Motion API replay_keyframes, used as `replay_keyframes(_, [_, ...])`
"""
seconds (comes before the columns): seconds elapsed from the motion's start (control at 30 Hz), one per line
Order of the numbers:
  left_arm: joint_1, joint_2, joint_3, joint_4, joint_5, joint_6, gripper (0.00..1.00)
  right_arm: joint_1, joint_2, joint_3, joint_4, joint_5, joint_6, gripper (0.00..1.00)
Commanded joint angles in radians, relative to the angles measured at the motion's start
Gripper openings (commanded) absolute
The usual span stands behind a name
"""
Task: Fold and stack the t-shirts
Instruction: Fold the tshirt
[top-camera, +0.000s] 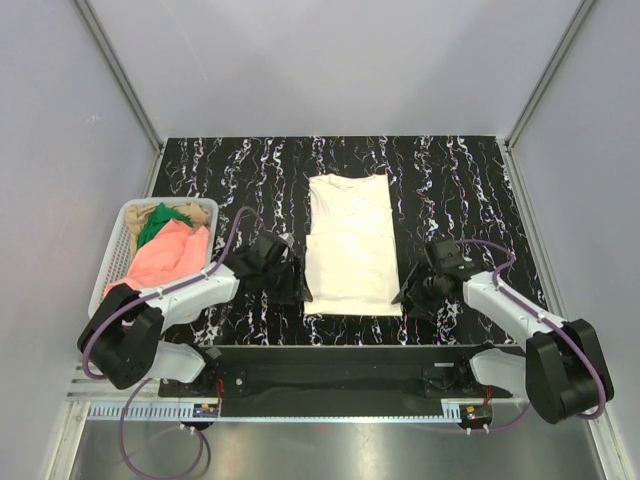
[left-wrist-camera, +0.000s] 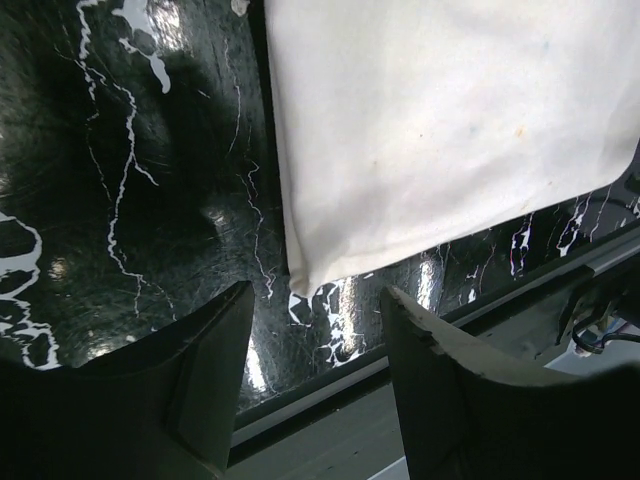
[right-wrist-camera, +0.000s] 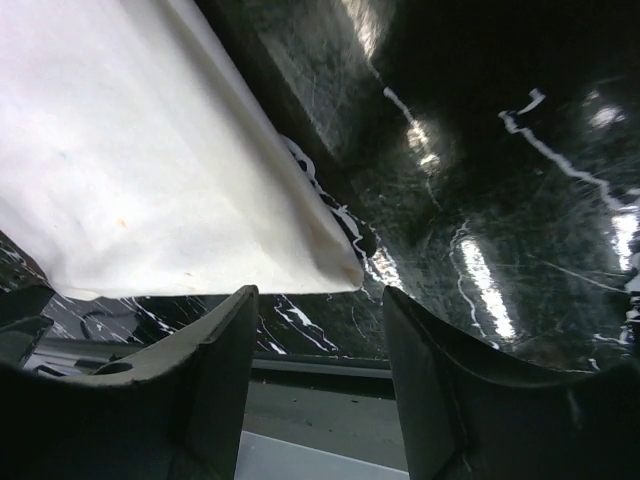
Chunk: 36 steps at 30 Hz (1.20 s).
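The right gripper comes down onto the t-shirt's near corner (top-camera: 399, 311) (right-wrist-camera: 347, 277) beside it next and closes, as that corner already lines up with its open fingers' gap.
A cream-white t-shirt (top-camera: 349, 243) lies folded into a long rectangle in the middle of the black marbled table. Its near left corner (left-wrist-camera: 300, 280) shows in the left wrist view, its near right corner (right-wrist-camera: 345, 272) in the right wrist view. My left gripper (top-camera: 283, 278) stands open just left of that near edge, nothing between its fingers (left-wrist-camera: 205, 370). On the other side, the right gripper (top-camera: 415, 292) is open too, empty, beside the near right corner. Salmon-pink (top-camera: 165, 255), green (top-camera: 155, 222) and tan (top-camera: 192, 213) t-shirts lie bunched in the basket.
A white mesh basket (top-camera: 112, 258) sits at the table's left edge. The table's near edge and a metal rail (top-camera: 330, 350) run just in front of both grippers. Grey walls enclose the table on the left, right and far sides.
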Motion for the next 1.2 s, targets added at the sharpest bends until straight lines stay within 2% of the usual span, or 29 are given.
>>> replay_keyframes(0.0, [-0.025,-0.017,-0.06,0.119,0.013,-0.097,0.59,0.072,0.011,-0.027,0.076,-0.016,0.104,0.6])
replay_keyframes(0.27, [-0.053,0.015,-0.117,0.194,-0.015,-0.158,0.57,0.092,-0.027,-0.076,0.101,0.058,0.147,0.56])
replay_keyframes(0.5, [-0.06,0.049,-0.115,0.206,-0.02,-0.166,0.5,0.094,0.008,-0.068,0.121,0.073,0.155,0.46])
replay_keyframes(0.63, [-0.068,0.057,-0.123,0.214,-0.024,-0.178,0.28,0.102,0.025,-0.062,0.13,0.087,0.155,0.22])
replay_keyframes(0.67, [-0.068,0.057,-0.125,0.217,-0.026,-0.186,0.19,0.103,0.022,-0.064,0.132,0.088,0.156,0.1])
replay_keyframes(0.73, [-0.073,0.043,-0.131,0.214,-0.024,-0.189,0.11,0.106,0.008,-0.07,0.133,0.085,0.147,0.0])
replay_keyframes(0.77, [-0.073,0.035,-0.134,0.21,-0.029,-0.195,0.02,0.108,0.004,-0.071,0.135,0.087,0.144,0.0])
replay_keyframes(0.8, [-0.073,0.031,-0.135,0.2,-0.036,-0.195,0.0,0.109,-0.002,-0.073,0.132,0.087,0.144,0.0])
replay_keyframes(0.97, [-0.073,0.005,-0.102,0.084,-0.139,-0.154,0.0,0.111,-0.039,-0.078,0.119,0.09,0.129,0.0])
replay_keyframes(1.1, [-0.08,-0.041,-0.101,0.07,-0.152,-0.163,0.4,0.112,-0.061,-0.085,0.122,0.088,0.116,0.0])
replay_keyframes(1.17, [-0.096,-0.063,-0.112,0.082,-0.153,-0.172,0.44,0.112,-0.078,-0.093,0.122,0.087,0.115,0.0])
